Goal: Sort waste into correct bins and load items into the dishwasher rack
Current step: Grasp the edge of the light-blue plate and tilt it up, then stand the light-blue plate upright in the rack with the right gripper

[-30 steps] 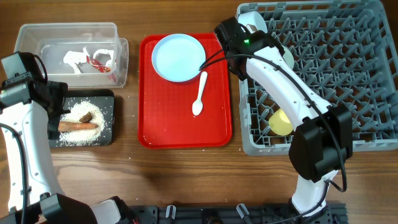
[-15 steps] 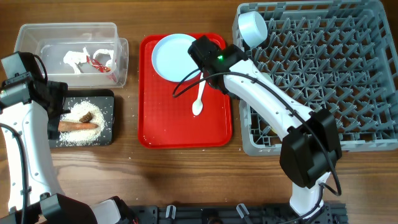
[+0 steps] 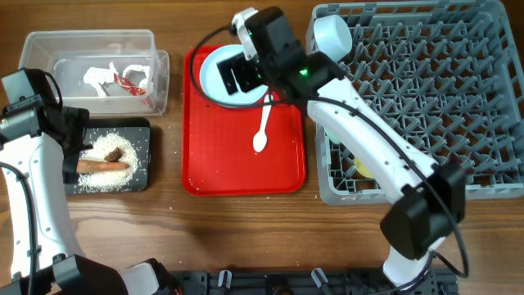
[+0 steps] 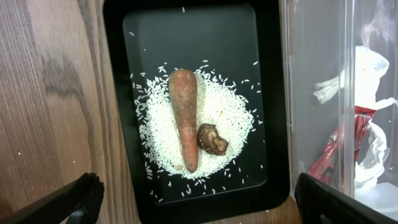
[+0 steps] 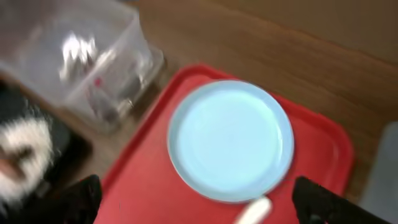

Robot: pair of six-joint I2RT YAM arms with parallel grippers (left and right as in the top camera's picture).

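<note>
Next, my right gripper lowers toward the rack and tilts onto the light blue plate's rim on that side, since the plate lies flat on the tray.
My right gripper hangs open over the light blue plate, which lies on a red tray. A white spoon rests just beside the plate. The grey dishwasher rack holds a light blue bowl in its far left corner, and a yellow cup shows partly under my right arm. My left gripper is open above the black tray, which holds rice, a carrot stick and a brown lump. The clear tub contains white scraps and a red wrapper.
The tub and the black tray sit one behind the other at the left. The red tray lies in the middle and the rack fills the right side. Bare wooden table runs along the front. A few rice grains are scattered beside the black tray.
My right gripper has opened and swung left from the rack's far left corner to above the plate. The blue bowl stays in that corner. The left arm has not moved.
</note>
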